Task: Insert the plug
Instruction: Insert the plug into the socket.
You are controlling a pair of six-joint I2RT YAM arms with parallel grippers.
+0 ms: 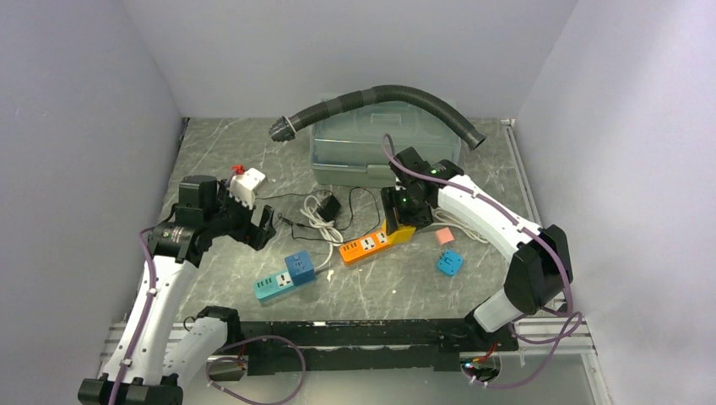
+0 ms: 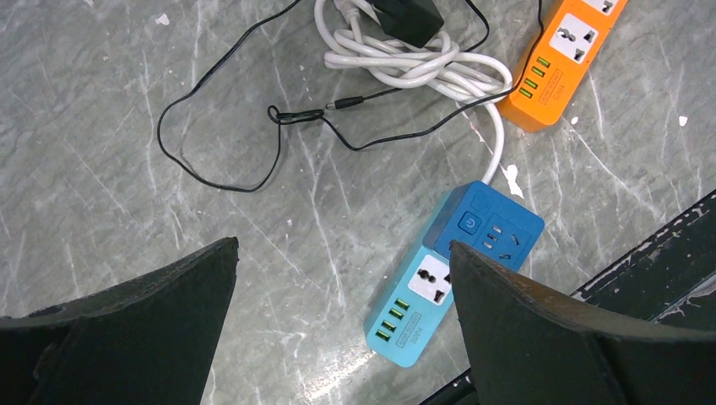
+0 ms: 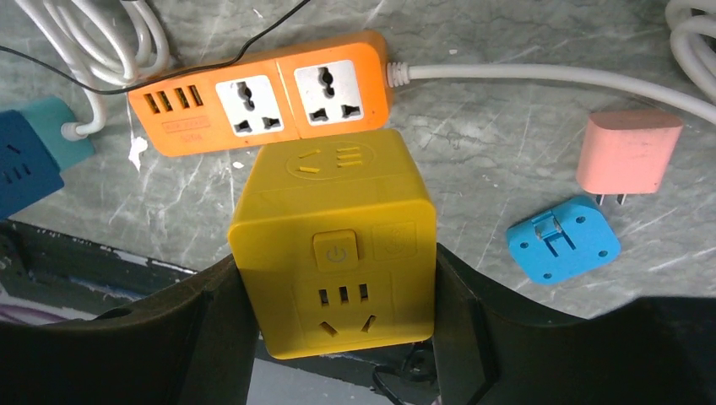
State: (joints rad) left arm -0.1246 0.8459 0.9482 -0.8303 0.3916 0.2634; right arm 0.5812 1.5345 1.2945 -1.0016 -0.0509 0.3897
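The power strip's cable-end socket (image 1: 382, 238) (image 3: 329, 93) is below my right gripper and to the left in the top view, so my right gripper will bring the cube down that way onto it.
My right gripper (image 3: 334, 258) is shut on a yellow cube socket plug (image 3: 333, 245), its button and socket face toward the camera. The cube's far edge sits right at the orange power strip (image 3: 262, 93), by its right-hand socket; its pins are hidden. In the top view the cube (image 1: 402, 233) is at the strip's right end (image 1: 365, 245). My left gripper (image 2: 344, 245) is open and empty, hovering above the table beside a light blue power strip (image 2: 422, 312) with a dark blue cube (image 2: 490, 228) on it.
A pink plug (image 3: 629, 152) and a blue plug (image 3: 561, 240) lie right of the orange strip. A coiled white cable (image 2: 414, 63) and thin black wire (image 2: 211, 181) lie mid-table. A grey box (image 1: 371, 143) under a black hose (image 1: 380, 94) stands at the back.
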